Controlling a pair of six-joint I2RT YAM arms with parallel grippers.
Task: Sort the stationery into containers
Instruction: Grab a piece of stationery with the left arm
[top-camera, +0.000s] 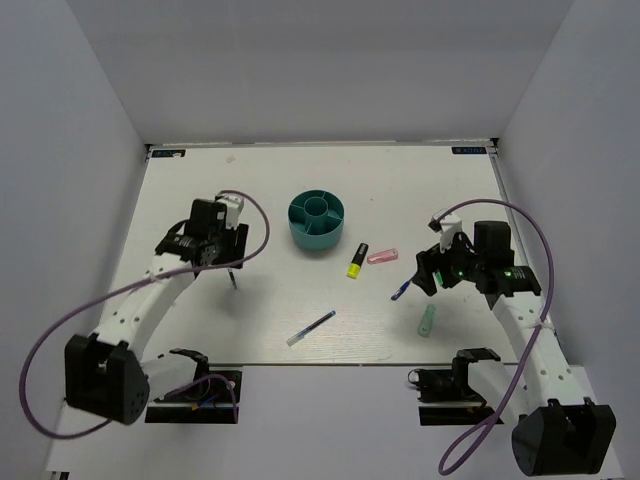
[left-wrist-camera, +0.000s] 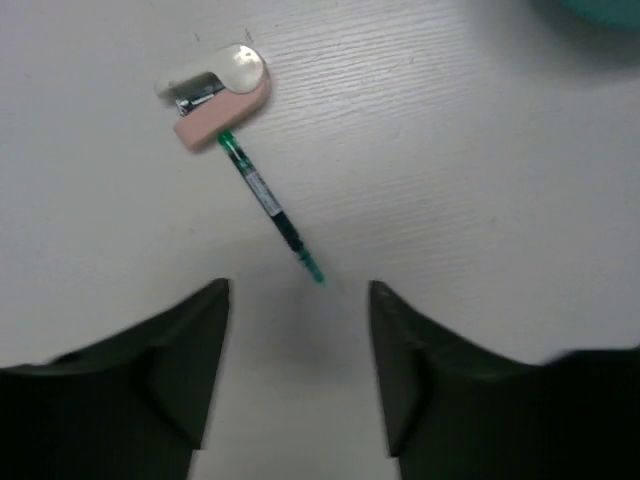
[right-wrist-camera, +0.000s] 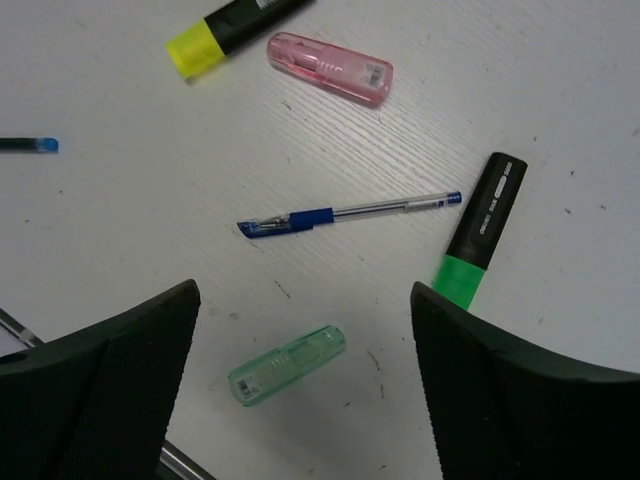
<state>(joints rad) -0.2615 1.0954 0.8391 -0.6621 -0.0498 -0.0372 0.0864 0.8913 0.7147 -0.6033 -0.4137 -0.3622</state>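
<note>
The left gripper should next move outward and down along the thin green pen, over the pink piece's rounded end, because that end lies beyond the pen's far tip.
The teal organiser stands at mid-table. My left gripper is open and empty; in its wrist view a thin green pen and a pink piece lie just ahead of it. My right gripper is open and empty above the table. Between and ahead of its fingers lie the pale mint piece, a blue pen, the green marker, a second pink piece and the yellow highlighter. The other blue pen lies near the front.
White walls close in the table on the left, right and back. The organiser's edge shows in the top right corner of the left wrist view. The arm bases and cables sit along the front edge.
</note>
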